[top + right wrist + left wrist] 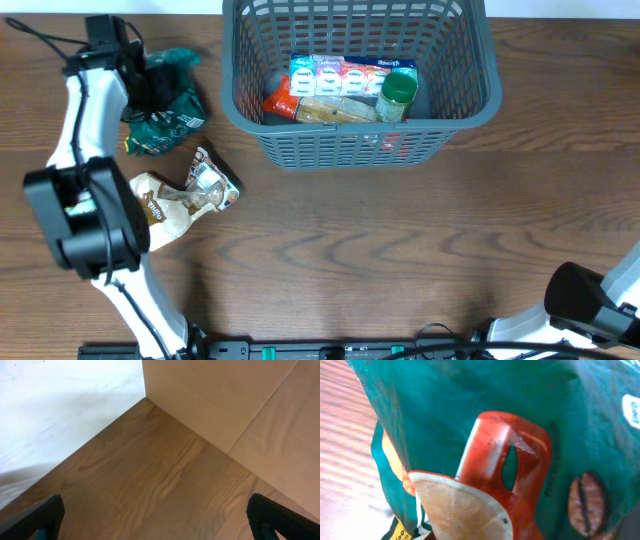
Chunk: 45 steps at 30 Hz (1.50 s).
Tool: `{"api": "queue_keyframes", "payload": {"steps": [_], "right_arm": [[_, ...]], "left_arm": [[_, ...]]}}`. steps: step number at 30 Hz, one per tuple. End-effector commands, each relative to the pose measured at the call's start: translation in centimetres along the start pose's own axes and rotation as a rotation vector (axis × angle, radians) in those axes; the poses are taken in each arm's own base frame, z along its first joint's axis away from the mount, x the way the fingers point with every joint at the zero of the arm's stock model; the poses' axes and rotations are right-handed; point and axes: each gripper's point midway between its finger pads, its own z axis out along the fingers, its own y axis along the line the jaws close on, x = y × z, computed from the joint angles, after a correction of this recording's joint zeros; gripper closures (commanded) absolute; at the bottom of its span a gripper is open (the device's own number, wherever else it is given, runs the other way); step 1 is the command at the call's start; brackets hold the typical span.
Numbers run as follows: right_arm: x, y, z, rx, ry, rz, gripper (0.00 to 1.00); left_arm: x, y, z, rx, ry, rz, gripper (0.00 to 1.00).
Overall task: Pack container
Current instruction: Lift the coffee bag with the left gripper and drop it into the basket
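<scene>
My left gripper will next carry the green coffee bag (165, 120) up and to the right in the overhead view, over the open container, because the bag is still outside it.
The container (470, 110), a large dark grey lattice basket, stands at the back centre. It holds a multicoloured carton (350, 72), an orange packet (281, 100), a tan pack (330, 110) and a green-lidded jar (396, 95). My left gripper (150, 85) is down on a green coffee bag (165, 120) at the back left. In the left wrist view the bag (470, 405) fills the frame and hides the fingers. My right gripper (155, 522) is open and empty over bare table. The left arm and part of the right arm show in the overhead view.
A crumpled brown and white snack packet (185, 195) lies on the table in front of the green bag, beside the left arm (85, 215). A pale wall (215, 395) and a table corner show in the right wrist view.
</scene>
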Motion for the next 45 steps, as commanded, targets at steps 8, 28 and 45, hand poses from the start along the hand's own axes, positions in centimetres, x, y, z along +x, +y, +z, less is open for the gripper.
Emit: {"api": "queue_keyframes", "payload": {"steps": [8, 28, 45], "right_arm": [[-0.2, -0.5, -0.5, 0.009, -0.011, 0.019, 0.01], [-0.2, -0.5, -0.5, 0.009, -0.011, 0.019, 0.01], [-0.2, -0.5, -0.5, 0.009, -0.011, 0.019, 0.01]], "left_arm": [[-6.0, -6.5, -27.1, 0.172, -0.642, 0.206, 0.94], [5.6, -29.5, -38.2, 0.861, -0.828, 0.907, 0.94], [13.0, -39.5, -19.5, 0.896, -0.524, 1.309, 0.94]]}}
